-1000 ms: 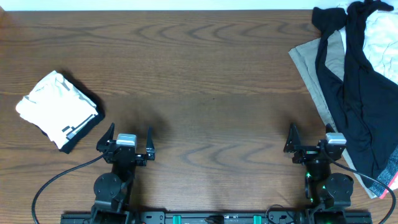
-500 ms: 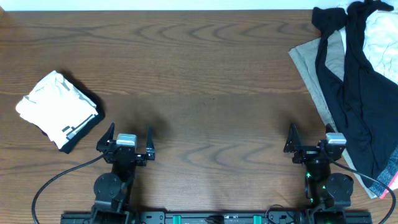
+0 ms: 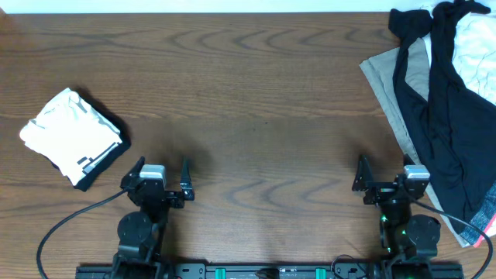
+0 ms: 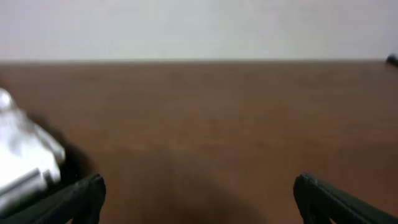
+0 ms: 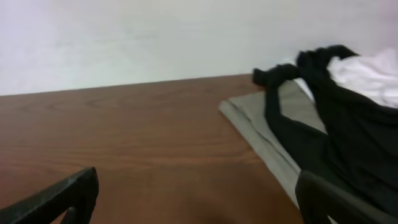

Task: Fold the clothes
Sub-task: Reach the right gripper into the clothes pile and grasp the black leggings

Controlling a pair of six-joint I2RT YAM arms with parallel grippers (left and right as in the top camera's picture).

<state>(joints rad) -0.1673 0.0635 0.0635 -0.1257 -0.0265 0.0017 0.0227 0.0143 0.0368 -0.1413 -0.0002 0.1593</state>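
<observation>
The black trousers are on top of the heap, so I should next move my right gripper toward the heap. Then it should tilt down and lower onto the black trousers' edge along the khaki cloth.
The clothes lie in a heap at the table's right edge: long black trousers (image 3: 449, 101) draped over khaki cloth (image 3: 385, 85) and white cloth (image 3: 477, 39). The right wrist view shows the same black trousers (image 5: 336, 130), khaki cloth (image 5: 258, 121) and white cloth (image 5: 367, 71) ahead to the right. A folded white and black bundle (image 3: 74, 136) sits at the left, and its white edge (image 4: 22, 162) shows in the left wrist view. My left gripper (image 3: 162, 163) (image 4: 199, 190) and right gripper (image 3: 385, 163) (image 5: 198, 185) stand open near the front edge, holding nothing.
The brown wooden table (image 3: 256, 101) stretches between the bundle and the heap. Black cables (image 3: 70, 225) curve outward from both grippers toward the front edge. A pale wall borders the far side.
Both grippers have shifted very slightly to the left. The clothes have not moved.
</observation>
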